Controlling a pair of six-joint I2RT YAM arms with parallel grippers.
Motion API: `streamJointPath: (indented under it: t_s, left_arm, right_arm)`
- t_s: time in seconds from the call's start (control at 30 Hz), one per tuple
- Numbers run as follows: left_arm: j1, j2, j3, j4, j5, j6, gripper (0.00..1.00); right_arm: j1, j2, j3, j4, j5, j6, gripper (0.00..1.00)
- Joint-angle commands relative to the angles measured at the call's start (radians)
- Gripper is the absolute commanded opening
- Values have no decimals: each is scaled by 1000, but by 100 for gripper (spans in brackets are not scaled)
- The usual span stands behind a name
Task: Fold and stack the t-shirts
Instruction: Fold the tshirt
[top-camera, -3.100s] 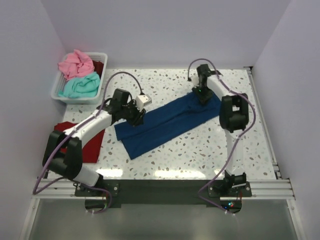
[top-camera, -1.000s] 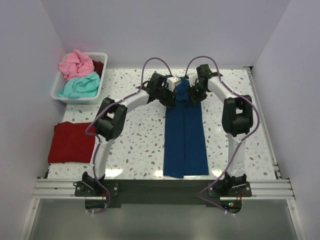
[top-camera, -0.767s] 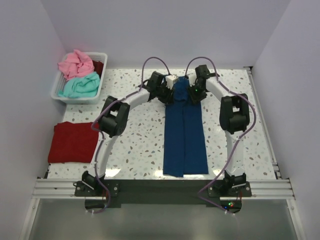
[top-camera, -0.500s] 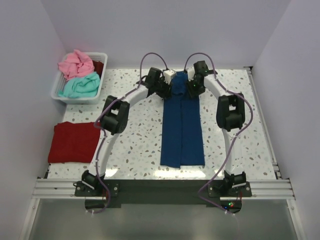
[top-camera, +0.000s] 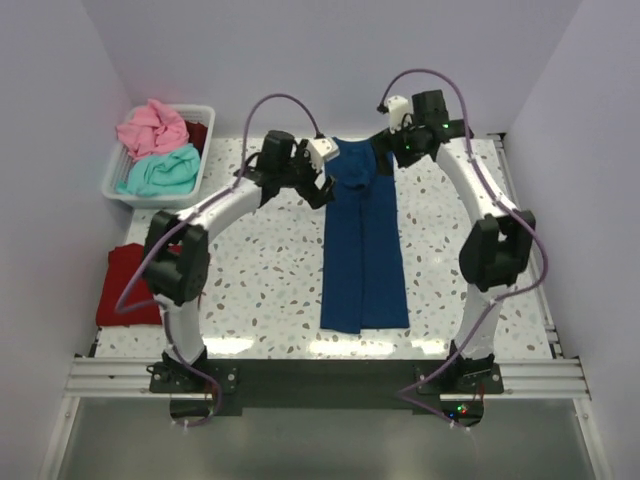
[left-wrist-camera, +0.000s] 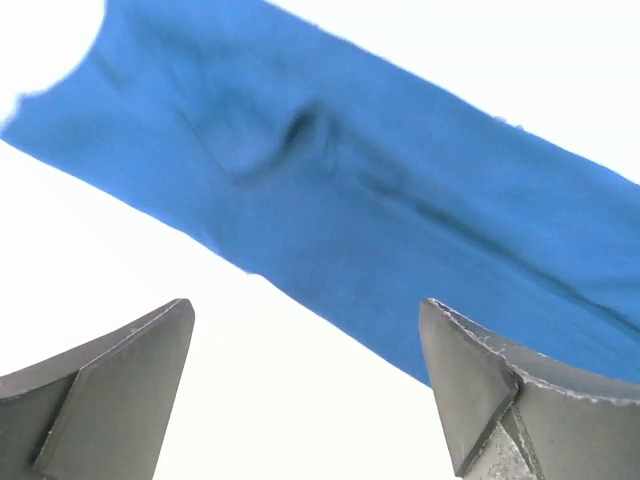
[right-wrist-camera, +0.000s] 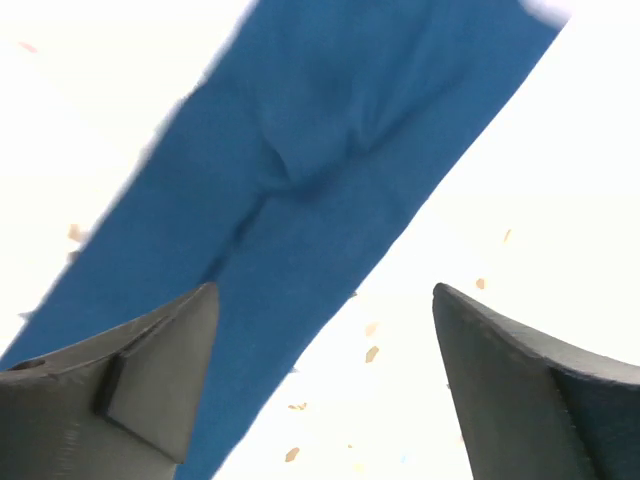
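Note:
The navy t-shirt has its near corner facing the red shirt (top-camera: 326, 324), and next my left gripper will move back along the t-shirt, then down onto that corner.
The navy blue t-shirt (top-camera: 364, 245) lies folded into a long narrow strip down the middle of the table, its far end slightly bunched. Both grippers hover at that far end, one on each side, and neither touches the cloth. My left gripper (top-camera: 319, 188) stands open just left of the strip; in the left wrist view the navy cloth (left-wrist-camera: 380, 200) lies beyond the empty left gripper (left-wrist-camera: 305, 335). My right gripper (top-camera: 386, 160) is open to the right of the strip. The right wrist view shows the shirt (right-wrist-camera: 320, 170) past the empty right gripper (right-wrist-camera: 325, 320). A folded dark red t-shirt (top-camera: 125, 290) rests at the table's left edge.
A white plastic basket (top-camera: 205, 140) at the back left holds a crumpled pink t-shirt (top-camera: 152, 127) and a teal t-shirt (top-camera: 160, 172). The left arm's elbow (top-camera: 178, 265) overlaps the red shirt's right side. Walls close in the table on three sides.
Both grippers have opened and let go of the navy shirt's far end. They have drawn apart, the left one leftward, the right one back and rightward. The strip lies flat.

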Motion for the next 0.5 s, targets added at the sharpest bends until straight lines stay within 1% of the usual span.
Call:
streamJointPath:
  t_s: [0.0,0.03,0.07,0.1,0.13,0.17,0.2,0.23,0.27,0.3,0.33,0.37,0.4,0.43,0.47]
  left_arm:
    - [9,-240,-73,47,92,170,100]
    - [9,-261,-84,29,91,172,100]
    - [9,-283,-98,16,83,134,100]
    - [9,-323,-147,22,65,116,100]
    - [9,-340,-177,25,69,140,100]
    - [9,-352,-223,-5,125,193,100]
    - [9,-361,-219,-58,167,248,100]
    - [7,-360,-199,-138,228,370,100]
    - [2,-342,-155,-348,341,446,100]
    - [-7,-340,-153,-435,377,517,100]
    - [-22,-350,-173,-488,377,590,100]
    - [-49,-376,-281,-491,361,614,100]
    - [-63,-469,-361,-458,353,638,100]
    - [-80,-529,-450,-321,335,651,100]
    - [-131,-591,-625,-235,275,637,100]
  right_arm:
    - [-2,-242,-50,51,-105,-80,93]
    - [-3,-306,-106,65,-125,-92,96]
    - [-2,-341,-137,83,-181,-114,97]
    - [-2,-369,-171,93,-214,-165,98]
    - [-2,-432,-262,93,-261,-208,98]
    - [-2,-466,-328,164,-350,-277,98]
    - [3,-493,-384,186,-384,-323,99]
    - [3,-519,-447,160,-424,-382,99]
    - [4,-549,-467,33,-508,-554,99]
    - [20,-562,-484,-58,-519,-653,99]
    - [30,-575,-537,-135,-521,-725,99]
    - [37,-614,-574,-244,-517,-829,99]
    - [40,-644,-620,-284,-515,-876,99]
    - [40,-673,-736,-326,-510,-919,99]
    - [44,-714,-801,-326,-498,-990,99]
